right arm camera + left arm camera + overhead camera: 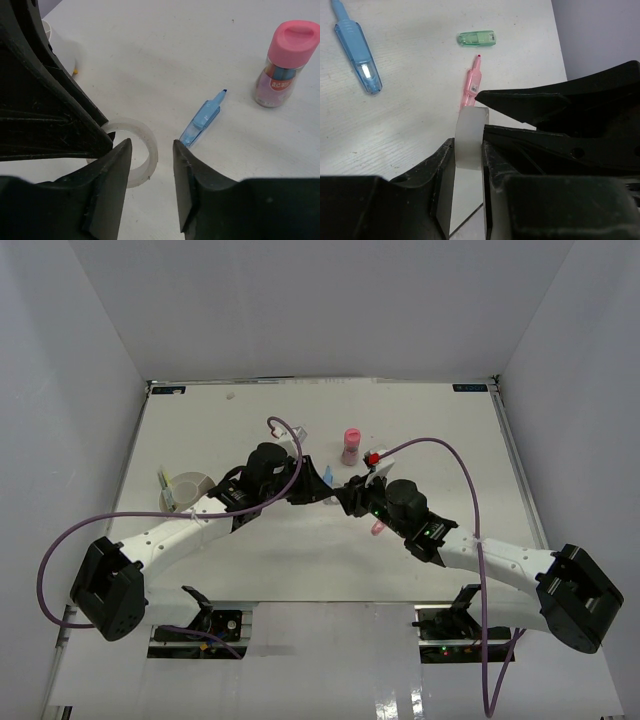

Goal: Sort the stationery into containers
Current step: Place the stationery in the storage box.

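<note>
My left gripper rises next, carries the tape roll over the white round container (188, 490), lowers and releases it, since my right gripper stands open at the roll.
A translucent tape roll (470, 130) stands on edge between the jaws of my left gripper (468, 145), which is shut on it well above the table. My right gripper (151, 144) is open, its fingers on either side of the roll's (150, 155) rim and not pressing it. The two grippers (318, 483) (350, 490) meet at the table's middle. A blue pen (202, 120), a pink-capped cylinder (285, 65), a green highlighter (477, 38) and a pink highlighter (471, 85) lie loose around them. The white round container (188, 490) sits to the left.
A red part of my right wrist shows beside the pink cylinder (351, 445). The container holds a few items with green and yellow showing. White walls close in the table on three sides. Purple cables arc over both arms.
</note>
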